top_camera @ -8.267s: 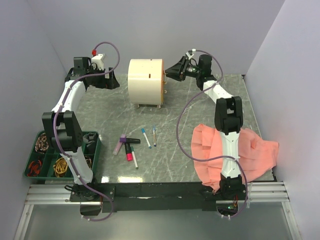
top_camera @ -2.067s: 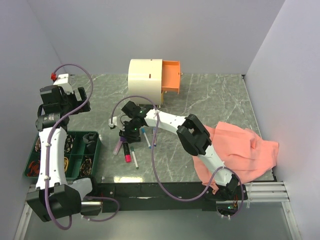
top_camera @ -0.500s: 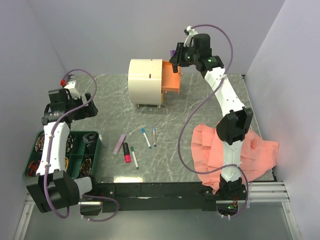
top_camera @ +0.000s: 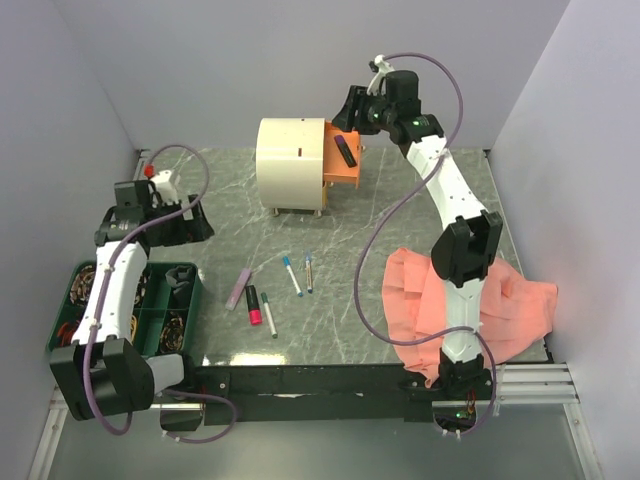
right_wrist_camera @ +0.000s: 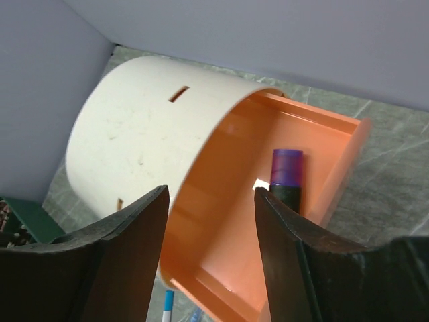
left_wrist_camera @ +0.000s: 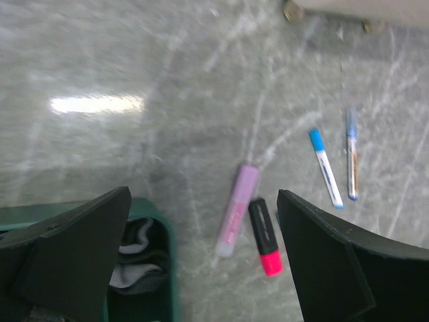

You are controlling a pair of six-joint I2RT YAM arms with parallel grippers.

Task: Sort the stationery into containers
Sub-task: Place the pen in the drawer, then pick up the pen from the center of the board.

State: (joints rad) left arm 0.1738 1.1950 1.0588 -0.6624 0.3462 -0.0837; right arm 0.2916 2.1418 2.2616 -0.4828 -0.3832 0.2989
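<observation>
The left gripper moves down and to the right in the top view next, onto the pale purple marker's far end (top_camera: 245, 273) (left_wrist_camera: 247, 175), which reaches past the black-and-pink marker.
The cream drum cabinet (top_camera: 290, 162) stands at the back with its orange drawer (top_camera: 343, 170) pulled out to the right. A black-and-purple marker (top_camera: 345, 152) lies in the drawer, also seen in the right wrist view (right_wrist_camera: 287, 180). My right gripper (top_camera: 352, 108) is open and empty just above the drawer. On the table lie a pale purple marker (top_camera: 238, 288), a black-and-pink marker (top_camera: 254, 304), a thin white pen (top_camera: 269, 314) and two blue-capped pens (top_camera: 291, 275). My left gripper (top_camera: 193, 222) is open and empty, left of these, above the table.
A green divided tray (top_camera: 190, 300) holding cables and bands sits at the front left, under the left arm. A salmon-pink cloth (top_camera: 500, 305) lies at the front right around the right arm's base. Grey walls close in the left, back and right.
My right gripper has let go of the black-and-purple marker, which now lies in the orange drawer. My left gripper has moved right and nearer the pens.
</observation>
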